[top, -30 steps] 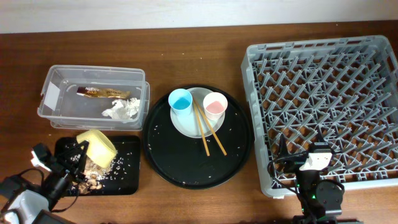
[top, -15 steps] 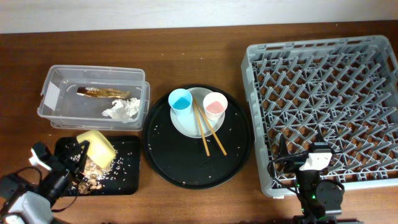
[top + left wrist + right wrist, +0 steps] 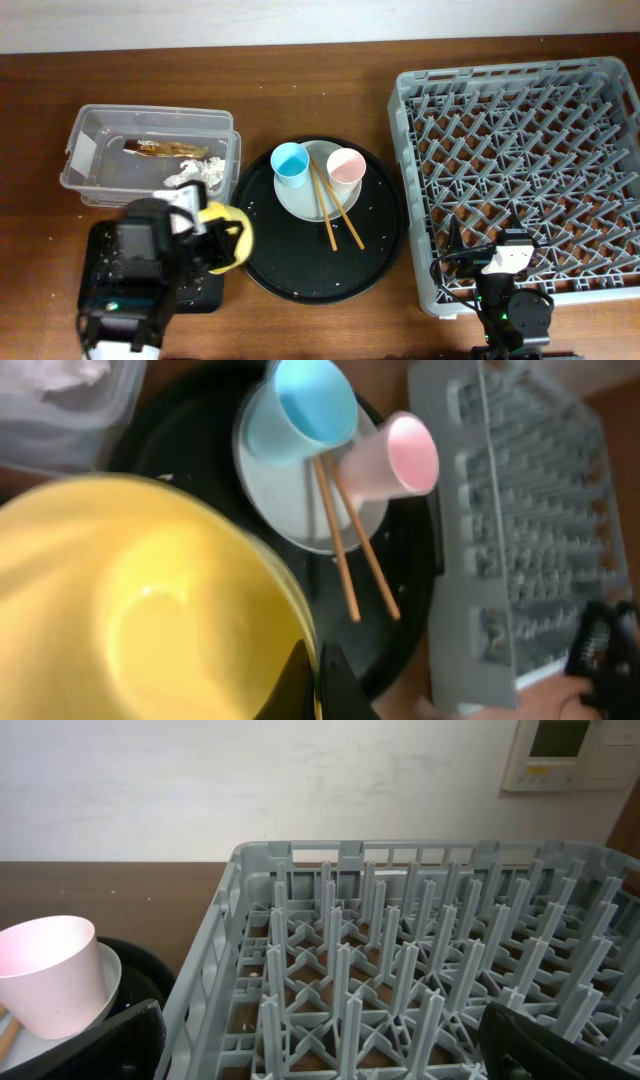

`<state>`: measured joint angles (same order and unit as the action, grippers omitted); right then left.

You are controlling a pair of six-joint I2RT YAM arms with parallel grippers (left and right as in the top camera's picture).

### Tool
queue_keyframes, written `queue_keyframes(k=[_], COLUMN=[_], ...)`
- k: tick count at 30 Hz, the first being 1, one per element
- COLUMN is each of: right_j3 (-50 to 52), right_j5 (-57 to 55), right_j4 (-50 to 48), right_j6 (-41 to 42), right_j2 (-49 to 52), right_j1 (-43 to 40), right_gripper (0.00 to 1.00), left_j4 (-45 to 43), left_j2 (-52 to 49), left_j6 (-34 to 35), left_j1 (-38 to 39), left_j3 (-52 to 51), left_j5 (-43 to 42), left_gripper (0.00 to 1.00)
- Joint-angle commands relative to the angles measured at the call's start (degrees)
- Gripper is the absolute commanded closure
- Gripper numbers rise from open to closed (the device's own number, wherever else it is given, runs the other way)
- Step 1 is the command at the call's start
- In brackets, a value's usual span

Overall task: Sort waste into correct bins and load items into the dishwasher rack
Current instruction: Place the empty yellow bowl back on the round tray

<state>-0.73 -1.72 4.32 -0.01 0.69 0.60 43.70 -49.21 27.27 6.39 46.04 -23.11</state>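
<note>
The left gripper moves to the right in the overhead view next, then lowers the yellow bowl (image 3: pixel 140 600) onto the round tray's near part, free of dishes.
My left gripper (image 3: pixel 315 682) is shut on the rim of the yellow bowl (image 3: pixel 140 600) and holds it above the left edge of the large round black tray (image 3: pixel 300 270); the bowl also shows in the overhead view (image 3: pixel 226 236). The light-blue cup (image 3: pixel 292 162), pink cup (image 3: pixel 345 167) and wooden chopsticks (image 3: pixel 335 212) rest on the pale plate (image 3: pixel 305 195). The clear tub (image 3: pixel 95 165) holds the brown-and-gold wrapper (image 3: pixel 160 149) and white tissue (image 3: pixel 195 172). My left arm covers most of the small black tray (image 3: pixel 212 292); the food scraps are hidden. My right gripper (image 3: pixel 320 1060) is open over the grey rack (image 3: pixel 520 150).
The rack (image 3: pixel 400 940) fills the right side of the table and holds nothing. Crumbs are scattered on the round tray. The pink cup (image 3: pixel 50 975) shows at the left of the right wrist view. Bare wooden table lies between the round tray and the rack.
My left arm has swung up and to the right, carrying the yellow bowl from over the small black tray to the round tray's left edge. The right arm has not moved.
</note>
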Motion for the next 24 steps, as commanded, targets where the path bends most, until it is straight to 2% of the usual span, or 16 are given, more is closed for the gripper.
queue_keyframes(k=[1,5,11,12,14,15,16,19,21,24], right_j3=[0.4,0.4,0.4,0.4,0.4,0.4,0.4,0.4,0.4,0.4], right_j5=[-0.9,-0.9,-0.9,-0.9,-0.9,-0.9,-0.9,-0.9,-0.9,-0.9], right_j4=[0.2,0.2,0.2,0.2,0.2,0.2,0.2,0.2,0.2,0.2], right_j6=[0.3,0.3,0.3,0.3,0.3,0.3,0.3,0.3,0.3,0.3], right_j2=[-0.4,-0.4,-0.4,-0.4,-0.4,-0.4,-0.4,-0.4,-0.4,-0.4], right_j1=[-0.2,-0.2,-0.2,-0.2,-0.2,-0.2,-0.2,-0.2,-0.2,-0.2], right_gripper=[0.02,0.02,0.02,0.01,0.02,0.02,0.02,0.02,0.02,0.02], left_j4=[-2.9,-12.0,-16.1,-16.0,-16.0,-15.6,-13.7,-6.4,-0.4,-0.6], left_j2=[-5.3,-19.2,-34.1,-34.4,-34.1,-33.8,-33.4,-31.7,-31.6,-31.6], left_j6=[6.3,7.6,9.7,9.7,9.7,9.6,9.6,8.5,7.4,7.4], left_j1=[13.6,26.8,34.6,34.8,34.8,34.8,34.8,34.7,34.7,32.7], left_j3=[1.0,1.0,1.0,1.0,1.2,1.5,3.0,11.3,19.6,24.5], left_j5=[13.2,15.8,18.4,18.4,18.4,18.4,18.4,19.9,30.1,40.4], left_gripper=[1.00,1.00,0.99,0.96,0.70,0.60,0.56,0.53,0.53,0.52])
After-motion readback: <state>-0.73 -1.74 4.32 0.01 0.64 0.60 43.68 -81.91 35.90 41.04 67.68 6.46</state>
